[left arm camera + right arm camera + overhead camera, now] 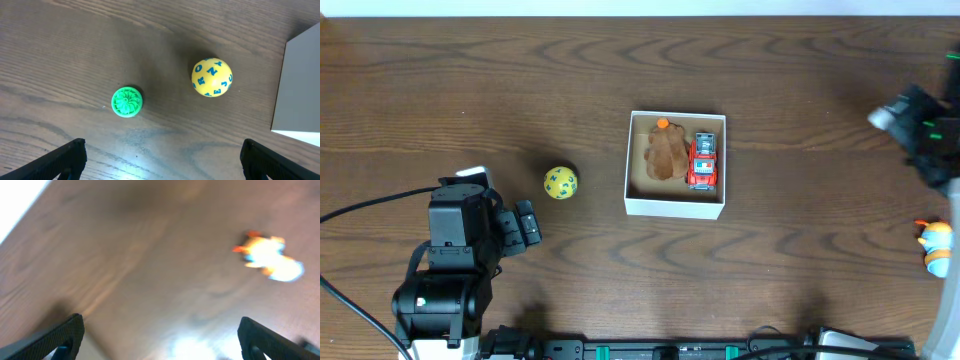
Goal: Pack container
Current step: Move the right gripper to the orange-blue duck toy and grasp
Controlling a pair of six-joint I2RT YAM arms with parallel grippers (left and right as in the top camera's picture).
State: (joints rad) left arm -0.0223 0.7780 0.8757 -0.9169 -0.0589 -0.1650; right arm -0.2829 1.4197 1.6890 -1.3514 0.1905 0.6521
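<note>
My right gripper is open and should move back and down onto the toy's middle point(936, 243) and close, because the orange and blue toy is still outside the container point(675, 207).
The container point(675, 207), a square white-walled box with a tan interior, sits mid-table; its white wall also shows in the left wrist view point(300, 90). Inside lie a brown toy point(666, 153) and a red toy car point(703, 162). A yellow ball with blue letters point(560, 183) point(212, 77) lies to its left. A green ribbed toy point(126, 101) lies near the ball; the overhead view does not show it. My left gripper point(527, 225) point(162, 160) is open and empty, short of both. My right gripper point(920, 125) point(160, 337) is open and empty at the far right.
An orange and blue toy point(937, 243) lies at the table's right edge; it shows blurred in the right wrist view point(270, 255). The table is dark wood. The arm bases stand along the front edge.
</note>
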